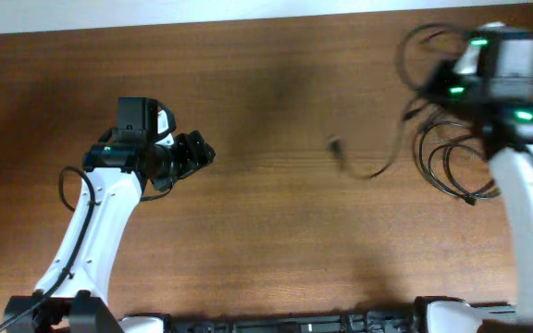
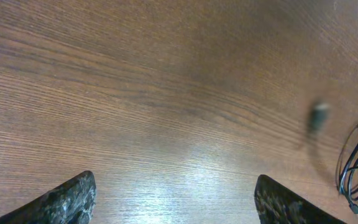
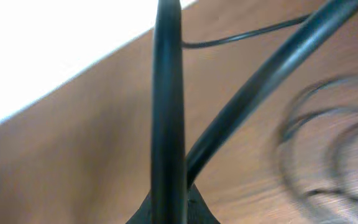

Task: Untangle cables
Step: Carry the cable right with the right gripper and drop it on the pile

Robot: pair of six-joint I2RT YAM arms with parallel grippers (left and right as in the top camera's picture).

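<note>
The cable bundle (image 1: pixel 455 165) (image 3: pixel 328 146) is back and toward the right in the overhead view, and the cable's loops lie there, so my right gripper needs to swing over it and release the cable.
The cables (image 1: pixel 452 157) are thin black cords looped in a bundle at the right of the wooden table, partly under the right arm. One strand trails left to a blurred plug (image 1: pixel 335 144) lifted off the table. My right gripper (image 3: pixel 169 208) is shut on a black cable (image 3: pixel 168 93) that runs straight up between its fingertips; a second strand (image 3: pixel 260 87) branches off to the upper right. In the overhead view the right gripper is hidden under its wrist. My left gripper (image 2: pixel 176 199) is open and empty over bare wood; the cable loops (image 2: pixel 356 168) and the plug (image 2: pixel 319 116) show at its far right.
The wooden table (image 1: pixel 276 231) spreads between the two arms. Its far edge meets a white surface (image 1: pixel 155 14) at the top. The left arm (image 1: pixel 109 203) stands at the left, the right arm (image 1: pixel 526 213) at the right over the cable bundle.
</note>
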